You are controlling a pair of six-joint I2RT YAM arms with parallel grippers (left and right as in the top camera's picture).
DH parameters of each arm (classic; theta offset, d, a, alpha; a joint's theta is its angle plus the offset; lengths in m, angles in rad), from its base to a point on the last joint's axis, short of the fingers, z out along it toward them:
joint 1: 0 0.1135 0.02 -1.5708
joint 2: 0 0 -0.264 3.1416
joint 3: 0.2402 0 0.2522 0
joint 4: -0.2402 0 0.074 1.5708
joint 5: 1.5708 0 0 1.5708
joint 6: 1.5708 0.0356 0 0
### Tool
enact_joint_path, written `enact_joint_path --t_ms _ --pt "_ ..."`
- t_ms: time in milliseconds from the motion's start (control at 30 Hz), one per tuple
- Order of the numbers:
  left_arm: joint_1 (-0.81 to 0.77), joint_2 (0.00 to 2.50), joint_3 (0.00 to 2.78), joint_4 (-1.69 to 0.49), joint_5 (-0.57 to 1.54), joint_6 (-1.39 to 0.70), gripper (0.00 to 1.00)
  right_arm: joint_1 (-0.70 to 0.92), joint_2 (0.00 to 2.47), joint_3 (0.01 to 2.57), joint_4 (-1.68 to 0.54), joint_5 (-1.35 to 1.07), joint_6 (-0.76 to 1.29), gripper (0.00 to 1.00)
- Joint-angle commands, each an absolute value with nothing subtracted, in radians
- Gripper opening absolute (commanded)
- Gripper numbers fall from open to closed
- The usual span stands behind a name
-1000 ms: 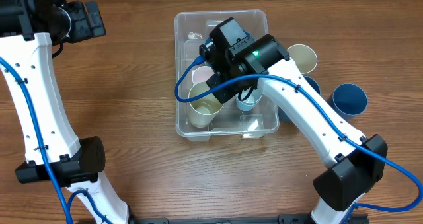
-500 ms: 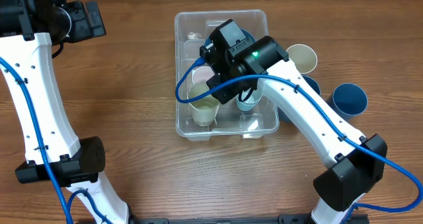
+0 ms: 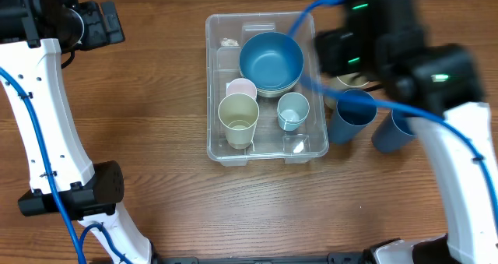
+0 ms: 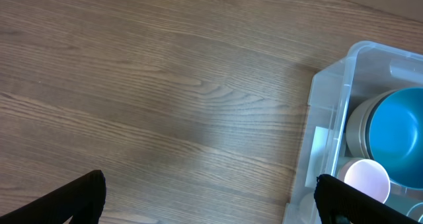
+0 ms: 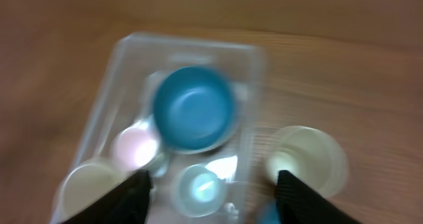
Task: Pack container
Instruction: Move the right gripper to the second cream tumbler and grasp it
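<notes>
The right gripper moves down toward the right in the overhead view onto the cream cup's outer rim (image 5: 345,168) below it next, where bare wood leaves room.
The clear container (image 3: 208,77) stands mid-table. It holds a blue bowl (image 3: 271,60), a pink cup (image 3: 241,87), a cream cup (image 3: 238,116) and a pale blue cup (image 3: 292,110). My right gripper (image 5: 215,201) hovers high above the container's right side, open, with nothing between its fingers (image 5: 132,197); this view is blurred. In the overhead view the right arm (image 3: 389,46) is a blur at the upper right. My left gripper (image 4: 211,204) is wide open over bare wood, left of the container (image 4: 330,118), and holds nothing.
Two dark blue cups (image 3: 352,116) (image 3: 393,132) stand on the table right of the container. A cream cup (image 5: 307,161) sits beside the container's right wall, partly under the right arm in the overhead view.
My right gripper has opened and left the cream cup standing in the container. The right arm has risen and swung right, uncovering the blue bowl. The left arm has not moved.
</notes>
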State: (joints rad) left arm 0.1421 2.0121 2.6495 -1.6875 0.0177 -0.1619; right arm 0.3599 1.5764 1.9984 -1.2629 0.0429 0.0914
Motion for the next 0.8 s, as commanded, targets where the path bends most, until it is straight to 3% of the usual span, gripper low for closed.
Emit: enact_joint_path --t_ms 0,233,600,667,767 --pt "0.144 1.981 2.645 -1.689 0.011 -0.157 1.00 0.137 1.617 1.998 -1.289 0.056 0.187 0.65" --pt "0.144 1.981 2.645 -1.689 0.011 -0.157 1.00 -0.091 1.779 1.996 -1.346 -0.157 0.174 0.64" --pt "0.144 1.981 2.645 -1.689 0.011 -0.157 1.00 -0.099 1.980 1.996 -1.421 -0.212 0.051 0.64" --pt "0.144 1.981 2.645 -1.689 0.012 -0.157 1.00 -0.099 2.003 1.996 -1.420 -0.212 0.051 0.60" --pt "0.144 1.981 2.645 -1.689 0.012 -0.157 1.00 -0.099 2.029 1.991 -1.419 -0.212 0.051 0.45"
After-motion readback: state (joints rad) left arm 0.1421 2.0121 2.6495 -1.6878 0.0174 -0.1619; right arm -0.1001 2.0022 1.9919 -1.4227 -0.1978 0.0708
